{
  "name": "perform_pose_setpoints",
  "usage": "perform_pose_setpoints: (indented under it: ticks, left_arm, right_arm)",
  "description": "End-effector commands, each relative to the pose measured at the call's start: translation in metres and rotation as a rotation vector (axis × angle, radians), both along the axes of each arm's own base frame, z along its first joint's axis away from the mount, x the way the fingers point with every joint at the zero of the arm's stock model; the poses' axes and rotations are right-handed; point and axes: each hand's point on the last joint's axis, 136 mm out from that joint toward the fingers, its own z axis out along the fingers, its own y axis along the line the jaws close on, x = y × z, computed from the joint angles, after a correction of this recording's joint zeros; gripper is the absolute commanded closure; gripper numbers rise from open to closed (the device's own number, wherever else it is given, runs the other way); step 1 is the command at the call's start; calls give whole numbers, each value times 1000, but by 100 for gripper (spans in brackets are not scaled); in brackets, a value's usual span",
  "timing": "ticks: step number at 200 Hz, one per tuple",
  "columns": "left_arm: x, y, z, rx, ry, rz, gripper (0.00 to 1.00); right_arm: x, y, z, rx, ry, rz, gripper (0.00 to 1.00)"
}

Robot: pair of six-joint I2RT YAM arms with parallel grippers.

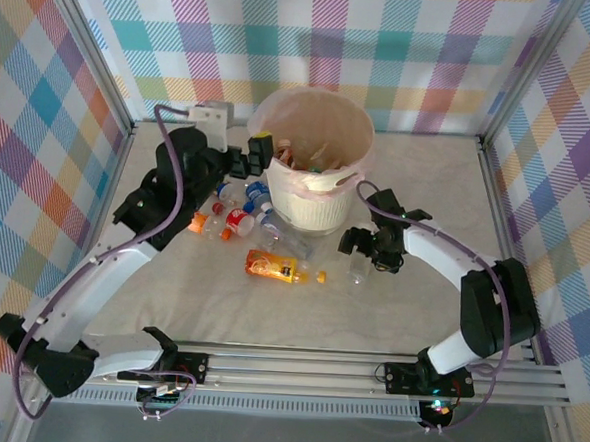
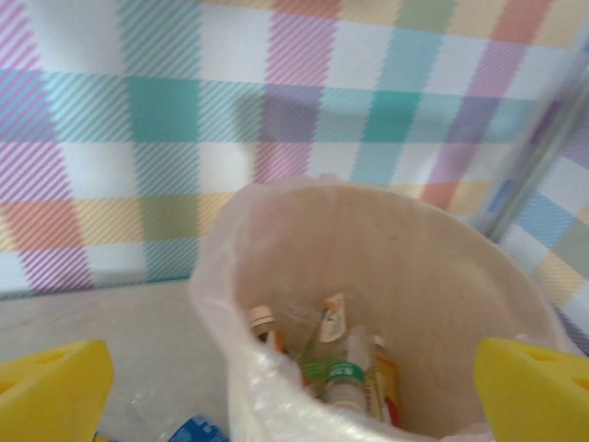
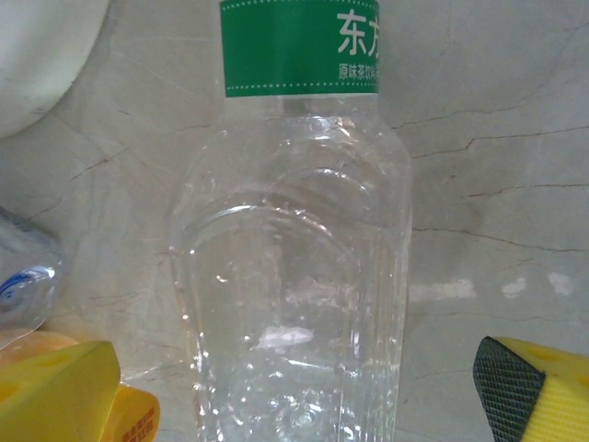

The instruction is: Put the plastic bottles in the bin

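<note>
The bottle is already between the open fingers of my right gripper, so I need to move the gripper down onto the clear body beside the green label and close it.
The cream-white bin with its pinkish liner stands at the back centre of the table. Several bottles lie at its bottom. My left gripper hovers at the bin's left rim, and the left wrist view shows my left gripper open and empty, its fingers spread over the rim. Right of the bin, my right gripper is low over a clear bottle with a green label lying on the table. The right gripper is open, with one finger on each side of that bottle. More bottles lie left of the bin, among them an amber one and a red-labelled one.
Plaid walls and aluminium posts close in the table on three sides. A metal rail runs along the front by the arm bases. A clear blue-labelled bottle and the amber bottle's orange label lie just left of the right gripper.
</note>
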Motion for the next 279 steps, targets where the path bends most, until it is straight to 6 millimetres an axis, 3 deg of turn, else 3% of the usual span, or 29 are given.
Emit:
perform_pose_setpoints:
  ticks: [1,61,117,163,194,234,279]
  left_arm:
    - [-6,34,1,-72,-40,175,0]
    - [-22,96,-43,-106,17,494,0]
    - [-48,151,-106,-84,143,845,0]
    - [-57,161,-143,-95,198,907,0]
    - [-58,161,-164,-100,251,900,0]
    - [-56,159,-190,-113,327,870,0]
    - [-56,158,-221,-118,400,865,0]
  right_arm:
    - [7,2,1,-26,-8,19,2]
    - [11,4,-20,-65,46,22,10]
    - [6,1,-39,-98,98,18,12]
    - [-2,-4,-48,-122,122,13,19]
    - [-2,-5,-45,-116,108,10,31]
    - [1,-3,-28,-90,55,10,53]
    - [3,-12,-4,-113,-10,-9,62]
